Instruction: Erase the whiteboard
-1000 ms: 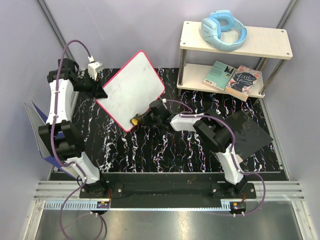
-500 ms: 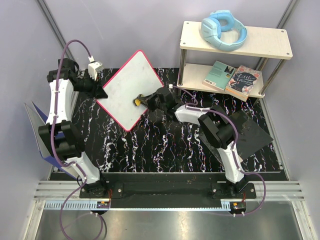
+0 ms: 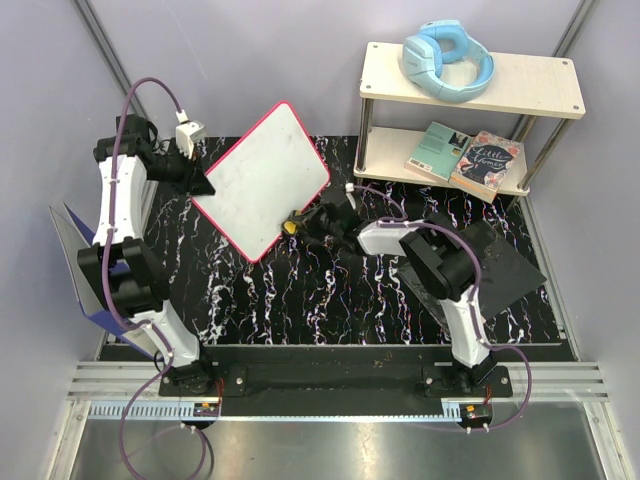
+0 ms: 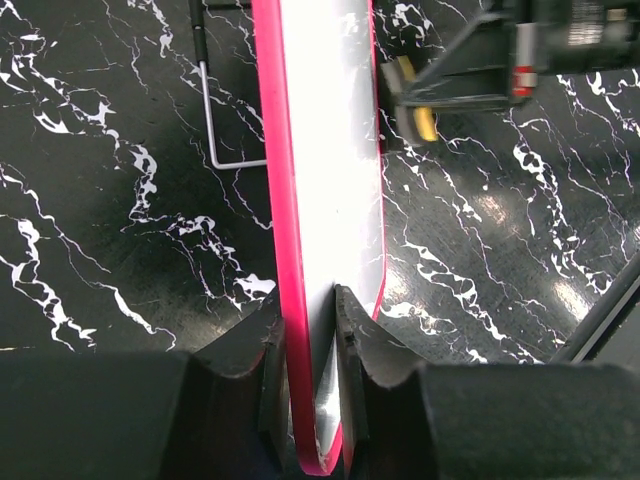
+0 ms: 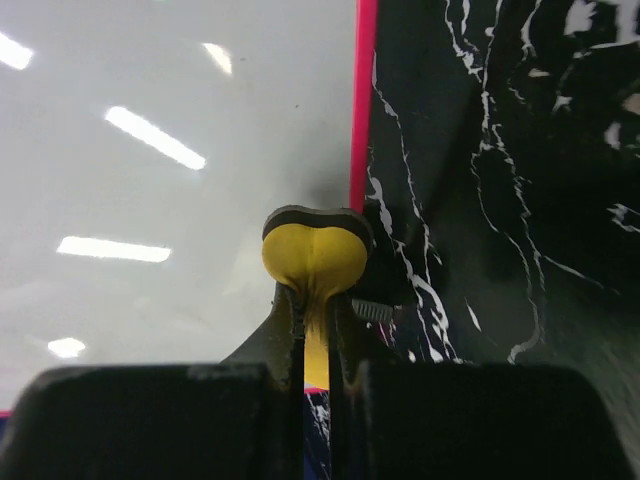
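Observation:
The whiteboard's side looks blank, so my right gripper will next lift off its edge, then lower the eraser to the marbled table beside it.
The whiteboard (image 3: 262, 182), white with a red-pink rim, is held tilted above the black marbled table. Its face looks blank. My left gripper (image 3: 203, 186) is shut on its left corner; in the left wrist view the rim (image 4: 283, 250) runs edge-on between the jaws. My right gripper (image 3: 296, 226) is shut on a yellow sponge eraser with a dark face (image 5: 315, 250). It sits at the board's lower right edge (image 5: 362, 110), and I cannot tell whether it touches. The eraser also shows in the left wrist view (image 4: 418, 108).
A two-tier shelf (image 3: 470, 85) at the back right holds blue headphones (image 3: 448, 58) on top and two books (image 3: 466, 158) below. A black flat pad (image 3: 502, 262) lies right of the right arm. A blue-grey folder (image 3: 75, 250) leans at the left.
My right gripper swept the eraser up onto the middle of the board, then back down to its lower right edge. The left gripper and the board barely moved.

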You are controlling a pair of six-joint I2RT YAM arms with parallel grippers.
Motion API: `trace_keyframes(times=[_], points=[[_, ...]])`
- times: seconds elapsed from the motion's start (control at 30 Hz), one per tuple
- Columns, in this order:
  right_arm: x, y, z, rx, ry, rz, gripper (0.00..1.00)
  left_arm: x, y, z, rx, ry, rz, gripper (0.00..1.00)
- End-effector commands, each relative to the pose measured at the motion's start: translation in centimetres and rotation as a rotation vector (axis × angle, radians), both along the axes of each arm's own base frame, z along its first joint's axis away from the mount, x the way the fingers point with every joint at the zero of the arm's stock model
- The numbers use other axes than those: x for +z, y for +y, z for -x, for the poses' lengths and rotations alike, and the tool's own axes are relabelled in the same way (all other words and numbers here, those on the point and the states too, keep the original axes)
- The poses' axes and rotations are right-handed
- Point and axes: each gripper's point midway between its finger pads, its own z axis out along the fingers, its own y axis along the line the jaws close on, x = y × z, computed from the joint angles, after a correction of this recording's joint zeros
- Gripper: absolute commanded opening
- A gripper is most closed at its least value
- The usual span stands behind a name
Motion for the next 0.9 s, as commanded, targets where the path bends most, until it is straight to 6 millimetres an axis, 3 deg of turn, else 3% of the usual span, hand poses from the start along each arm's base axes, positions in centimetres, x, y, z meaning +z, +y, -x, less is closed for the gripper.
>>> trace_keyframes(times=[0.0,0.03,0.1,0.13,0.2,0.23,0.43,0.6,0.87], points=[[9.6,-3.8,-0.8,-0.048,-0.241,0.057,0.0,0.0,0.2,-1.1,-0.004,-0.027,-0.008,0.0],[12.4,-4.8,-0.6,-0.063,-0.29,0.055,0.0,0.2,0.3,-1.5,0.004,-0.036,-0.006,0.0],[12.8,-6.8,-0.1,-0.075,-0.33,0.158,0.0,0.3,0.3,-1.6,0.018,-0.032,0.008,0.0],[15.2,-7.8,0.3,-0.089,-0.374,0.17,0.0,0.5,0.3,-1.9,0.023,-0.044,0.012,0.0],[14.4,-10.0,1.1,-0.096,-0.378,0.298,0.0,0.6,0.3,-2.3,0.043,-0.043,0.027,0.0],[15.4,-10.9,1.6,-0.107,-0.397,0.321,0.0,0.8,0.3,-2.6,0.046,-0.056,0.031,0.0],[11.5,-15.2,4.4,-0.073,-0.341,0.537,0.0,2.0,-0.3,-3.5,0.057,-0.084,0.09,0.0],[7.9,-15.4,6.4,0.001,-0.277,0.539,0.0,2.7,-0.8,-3.6,0.014,-0.116,0.116,0.0],[2.8,-14.4,6.8,0.091,-0.193,0.579,0.0,1.4,-0.5,-5.0,0.033,-0.075,0.132,0.0]])
